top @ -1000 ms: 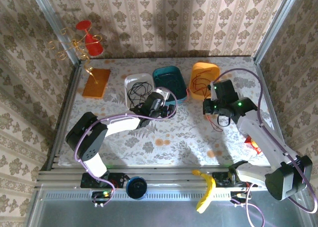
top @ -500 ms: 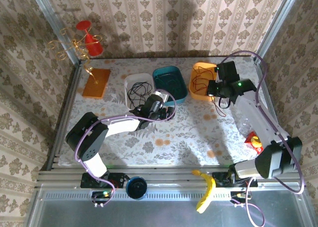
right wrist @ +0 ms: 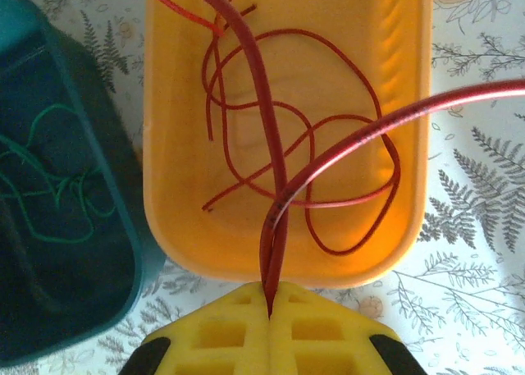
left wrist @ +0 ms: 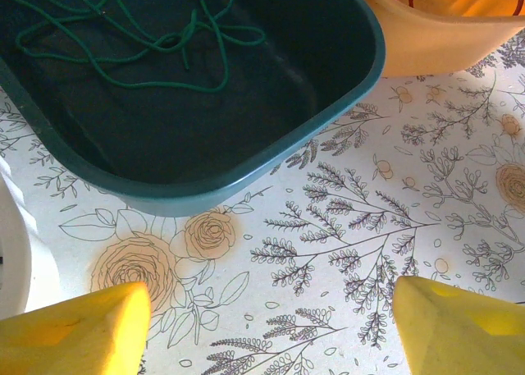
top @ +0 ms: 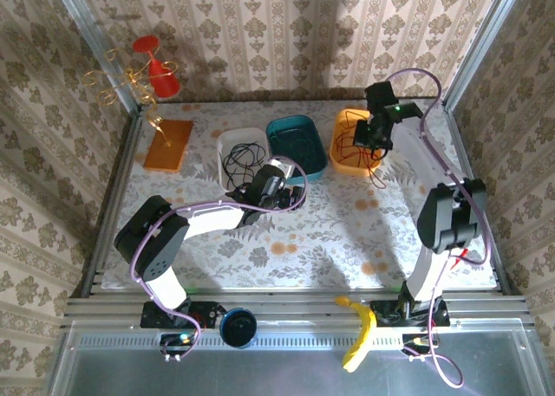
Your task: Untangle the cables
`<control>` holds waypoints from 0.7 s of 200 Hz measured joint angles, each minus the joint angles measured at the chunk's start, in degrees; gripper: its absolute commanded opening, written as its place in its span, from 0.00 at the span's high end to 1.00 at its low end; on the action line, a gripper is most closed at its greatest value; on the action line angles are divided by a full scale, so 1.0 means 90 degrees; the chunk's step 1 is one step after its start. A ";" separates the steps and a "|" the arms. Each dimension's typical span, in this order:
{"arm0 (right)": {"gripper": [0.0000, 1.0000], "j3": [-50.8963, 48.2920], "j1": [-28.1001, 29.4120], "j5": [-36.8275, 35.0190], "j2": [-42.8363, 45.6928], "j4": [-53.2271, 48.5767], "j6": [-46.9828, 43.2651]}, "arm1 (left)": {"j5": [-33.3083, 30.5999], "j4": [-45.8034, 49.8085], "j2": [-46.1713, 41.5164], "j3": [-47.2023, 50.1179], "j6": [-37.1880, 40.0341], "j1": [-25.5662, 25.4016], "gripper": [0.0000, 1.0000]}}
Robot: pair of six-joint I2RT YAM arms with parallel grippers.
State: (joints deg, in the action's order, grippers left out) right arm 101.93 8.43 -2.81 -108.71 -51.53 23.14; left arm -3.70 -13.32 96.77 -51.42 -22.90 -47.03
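My right gripper will next move outward and down into the orange bin [right wrist: 168,186] to let go of the doubled piece of the red cable, because the bottom of the bin is below and outward of my fingers.
The red cable [right wrist: 328,145] lies looped in the orange bin [right wrist: 168,186]. My right gripper [right wrist: 271,297] is shut on a doubled strand of another red cable, just above the bin's near rim [top: 373,140]. One red strand trails out onto the table [top: 379,179]. The green cable [left wrist: 148,38] lies loose in the teal bin [left wrist: 246,174], and the black cable [top: 238,158] is coiled in the white bin [top: 227,139]. My left gripper [left wrist: 271,309] stands open over the flowered tablecloth just in front of the teal bin, with nothing between its yellow fingers [left wrist: 90,326].
The three bins stand side by side at the back of the table. An orange board [top: 167,145] lies at the back left, below a red glass and gold wire stand [top: 156,67]. A banana [top: 360,331] and a dark round object [top: 238,327] rest on the front rail.
My right gripper has swung from the table's right middle toward the back, over the orange bin, with the other red cable in it. The left arm has barely moved.
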 measured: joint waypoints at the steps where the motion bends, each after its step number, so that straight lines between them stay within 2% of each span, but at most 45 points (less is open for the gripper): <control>1: 1.00 0.0022 0.0000 0.0000 -0.0019 -0.0005 0.0002 | 0.0000 0.0000 0.0000 0.0000 -0.0002 0.0000 0.22; 86: 1.00 0.3140 -0.0158 0.0022 -0.2195 -0.0753 0.0340 | 0.0002 0.0000 0.0000 0.0005 -0.0046 0.0029 0.22; 140: 1.00 0.3504 -0.0163 0.0049 -0.2970 -0.0724 0.0656 | 0.0087 -0.0022 0.0044 0.0005 -0.0085 0.0034 0.22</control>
State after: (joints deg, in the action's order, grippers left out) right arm 133.47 6.96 -2.37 -135.44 -58.04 29.04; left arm -2.92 -13.52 97.17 -51.37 -23.66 -46.72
